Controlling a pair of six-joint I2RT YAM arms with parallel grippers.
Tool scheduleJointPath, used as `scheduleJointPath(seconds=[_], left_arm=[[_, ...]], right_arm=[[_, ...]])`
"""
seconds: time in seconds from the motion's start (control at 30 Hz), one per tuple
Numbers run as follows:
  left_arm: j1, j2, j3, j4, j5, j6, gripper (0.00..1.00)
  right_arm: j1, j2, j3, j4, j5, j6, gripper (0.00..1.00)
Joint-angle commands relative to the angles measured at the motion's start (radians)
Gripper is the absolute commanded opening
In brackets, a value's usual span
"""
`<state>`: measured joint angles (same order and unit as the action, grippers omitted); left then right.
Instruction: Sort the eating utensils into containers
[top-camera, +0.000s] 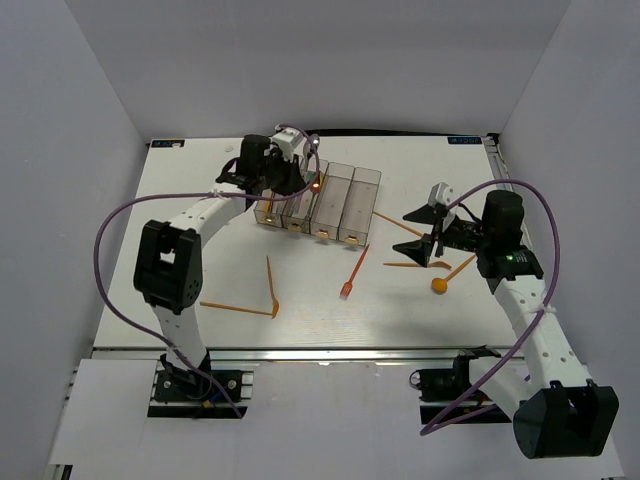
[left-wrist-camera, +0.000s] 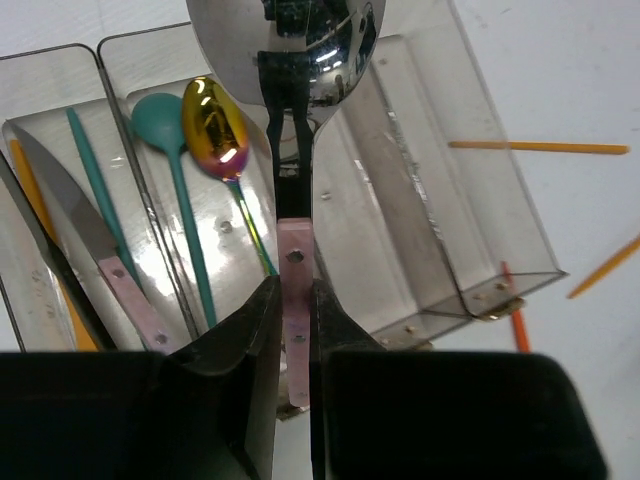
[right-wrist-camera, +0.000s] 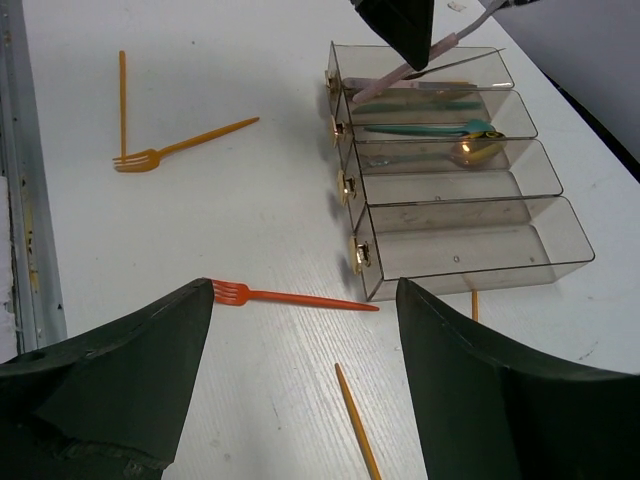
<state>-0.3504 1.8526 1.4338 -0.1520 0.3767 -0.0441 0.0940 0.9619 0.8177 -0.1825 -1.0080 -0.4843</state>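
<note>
The silver spoon (left-wrist-camera: 285, 50) matches the utensils in the bin with the teal and gold spoons, so I will lower my left gripper over that bin and open it there.
My left gripper (left-wrist-camera: 293, 330) is shut on the pink handle of a silver spoon (left-wrist-camera: 285, 50), which hangs over the four joined clear containers (left-wrist-camera: 500, 200). In the top view that gripper (top-camera: 292, 180) is above the left end of the containers (top-camera: 367, 200). One bin holds a teal spoon (left-wrist-camera: 172, 170) and an iridescent gold spoon (left-wrist-camera: 214, 125); the bin to its left holds a pink-handled knife (left-wrist-camera: 90, 240). The right-hand bin looks bare. My right gripper (top-camera: 413, 234) stands open to the right of the containers, over the table. A red fork (right-wrist-camera: 290, 297) lies just ahead of its fingertips.
Loose orange utensils lie on the white table: a fork (right-wrist-camera: 180, 145) and a stick (right-wrist-camera: 122, 100) at front left, a spoon (top-camera: 443, 282) under my right arm, and a thin one (right-wrist-camera: 357, 425) between the right fingers. Purple cables loop over both arms. White walls enclose the table.
</note>
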Motion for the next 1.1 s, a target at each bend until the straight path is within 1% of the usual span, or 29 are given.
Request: scheduleJointPath(seconds=[0.0,0.23,0.33,0.37,0.4,0.57,0.7,0.73,0.77,0.8,0.83,0.87,0.9,0.97,1.0,1.03,1.07], left_arm=[[-0.004,0.034,0.085,-0.014,-0.039,0.078,0.0],[-0.018,0.1,0.105,-0.015,-0.067,0.084,0.0],[-0.025,0.106,0.091,-0.015,-0.078,0.076,0.12],[-0.03,0.103,0.085,-0.014,-0.09,0.073,0.21],[-0.032,0.1,0.077,-0.012,-0.097,0.07,0.27],[-0.032,0.048,0.036,0.005,-0.105,0.053,0.53],[-0.032,-0.001,0.014,-0.003,-0.093,0.052,0.59],[-0.032,-0.001,0.007,-0.003,-0.09,0.023,0.64],[-0.033,-0.079,-0.009,-0.018,-0.087,0.02,0.66],[-0.032,-0.108,-0.019,-0.027,-0.084,0.016,0.68],[-0.033,-0.14,-0.035,-0.034,-0.078,0.006,0.79],[-0.032,-0.177,-0.055,-0.038,-0.078,0.001,0.92],[-0.033,-0.263,-0.106,-0.037,-0.078,-0.016,0.98],[-0.033,-0.361,-0.169,-0.032,-0.106,-0.051,0.98],[-0.032,-0.416,-0.246,-0.031,-0.12,-0.091,0.98],[-0.032,-0.526,-0.286,-0.032,-0.133,-0.109,0.98],[-0.032,-0.585,-0.329,-0.034,-0.136,-0.15,0.98]], right_arm=[[-0.017,0.0,-0.006,0.044,-0.015,0.01,0.8],[-0.03,0.017,-0.008,0.046,-0.009,0.004,0.8],[-0.036,0.018,-0.009,0.044,-0.006,0.001,0.8],[-0.037,0.02,-0.008,0.044,-0.004,0.001,0.8],[-0.04,0.02,-0.008,0.043,-0.003,0.0,0.8],[-0.05,0.023,-0.008,0.032,0.009,-0.02,0.8],[-0.053,0.031,-0.002,-0.006,0.025,-0.079,0.8],[-0.053,0.034,0.0,-0.017,0.031,-0.1,0.8],[-0.053,0.04,0.003,-0.046,0.035,-0.123,0.8],[-0.051,0.043,0.008,-0.067,0.042,-0.181,0.8],[-0.053,0.049,0.011,-0.089,0.061,-0.21,0.81],[-0.051,0.063,0.023,-0.135,0.074,-0.241,0.82],[-0.051,0.07,0.031,-0.159,0.089,-0.305,0.82],[-0.051,0.104,0.046,-0.219,0.144,-0.387,0.84],[-0.051,0.115,0.061,-0.279,0.163,-0.43,0.84],[-0.051,0.129,0.069,-0.303,0.207,-0.503,0.88],[-0.051,0.141,0.075,-0.327,0.23,-0.535,0.89]])
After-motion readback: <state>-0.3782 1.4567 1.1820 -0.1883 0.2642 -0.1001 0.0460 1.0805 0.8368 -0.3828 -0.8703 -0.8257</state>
